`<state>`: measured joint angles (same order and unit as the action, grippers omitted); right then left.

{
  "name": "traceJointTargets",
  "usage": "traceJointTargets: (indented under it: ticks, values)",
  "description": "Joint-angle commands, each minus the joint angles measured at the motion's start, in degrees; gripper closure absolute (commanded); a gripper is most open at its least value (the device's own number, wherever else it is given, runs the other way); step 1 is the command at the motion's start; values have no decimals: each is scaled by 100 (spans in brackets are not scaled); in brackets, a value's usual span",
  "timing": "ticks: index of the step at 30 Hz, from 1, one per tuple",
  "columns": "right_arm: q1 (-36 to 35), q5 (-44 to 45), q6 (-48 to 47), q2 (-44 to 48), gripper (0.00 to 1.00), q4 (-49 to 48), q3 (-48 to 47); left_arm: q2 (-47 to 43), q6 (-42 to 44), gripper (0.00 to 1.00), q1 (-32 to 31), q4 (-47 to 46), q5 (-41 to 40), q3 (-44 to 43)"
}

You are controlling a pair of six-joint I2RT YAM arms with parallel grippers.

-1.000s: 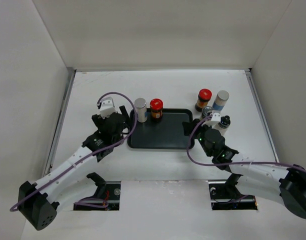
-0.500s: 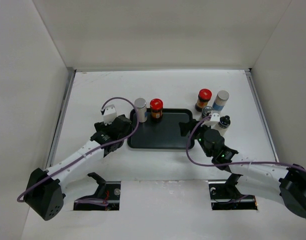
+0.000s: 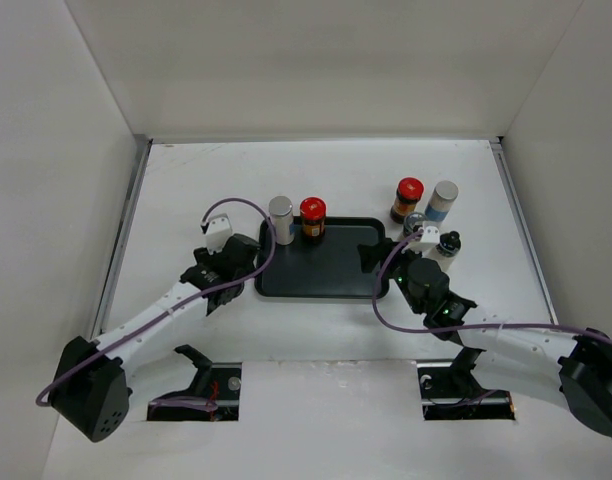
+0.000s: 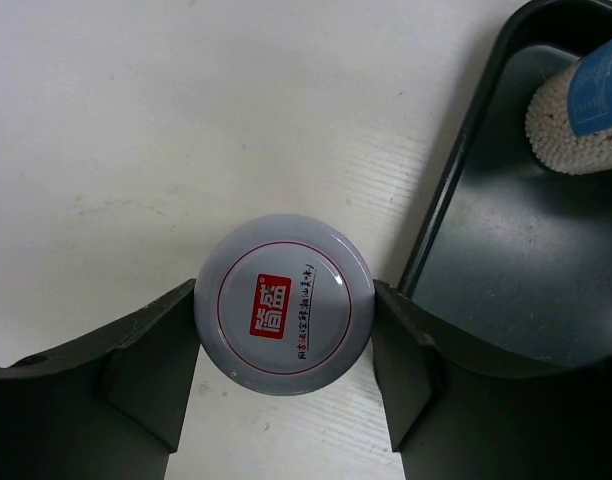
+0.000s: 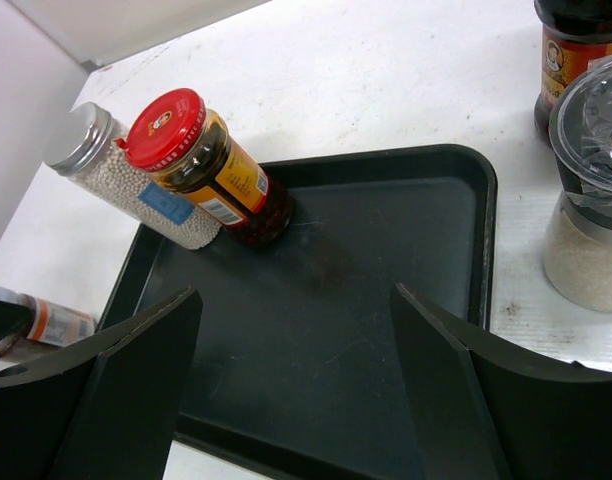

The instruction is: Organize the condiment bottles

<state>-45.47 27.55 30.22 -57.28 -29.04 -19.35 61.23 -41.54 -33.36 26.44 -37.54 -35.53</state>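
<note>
I will move my left gripper to the right in the top view, over the tray's rim, and let go of the jar in the tray's near corner, because that corner is empty.
A short jar with a grey lid and red label (image 4: 284, 304) stands on the white table just left of the black tray (image 4: 506, 290). My left gripper (image 4: 284, 298) is shut on it, a finger against each side of the lid. On the tray's far edge (image 3: 321, 222) stand a pale grey-capped bottle (image 3: 281, 218) and a red-capped dark jar (image 3: 312, 218). My right gripper (image 5: 296, 370) hangs open over the tray's right half with nothing between its fingers. To the tray's right stand a red-capped jar (image 3: 408, 198), a pale grey-capped bottle (image 3: 443, 200) and two short jars (image 3: 417, 222).
A clear-lidded short jar of white grains (image 5: 591, 200) stands close beside my right gripper's right finger, off the tray's right rim (image 5: 486, 230). White walls enclose the table on three sides.
The left arm has swung down and forward to the tray's left edge, and its jaws have closed on the grey-lidded jar. The right arm has stayed in place.
</note>
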Motion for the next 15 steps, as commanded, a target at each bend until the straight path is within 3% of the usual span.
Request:
traceJointTargets:
  ticks: [1,8,12,15]
  values:
    - [-62,-57,-33,50,17,-331,-235,-646,347,64,-86,-104,-534,-497]
    - [-62,-84,-33,6,25,-296,-262,-684,920,65,-858,-655,-553,-1343]
    - [-27,-171,-51,41,62,-182,-288,133,893,65,-1474,-1473,-342,-1290]
    - [-45,-119,-60,137,76,20,-376,582,876,65,-1607,-1939,-167,-1202]
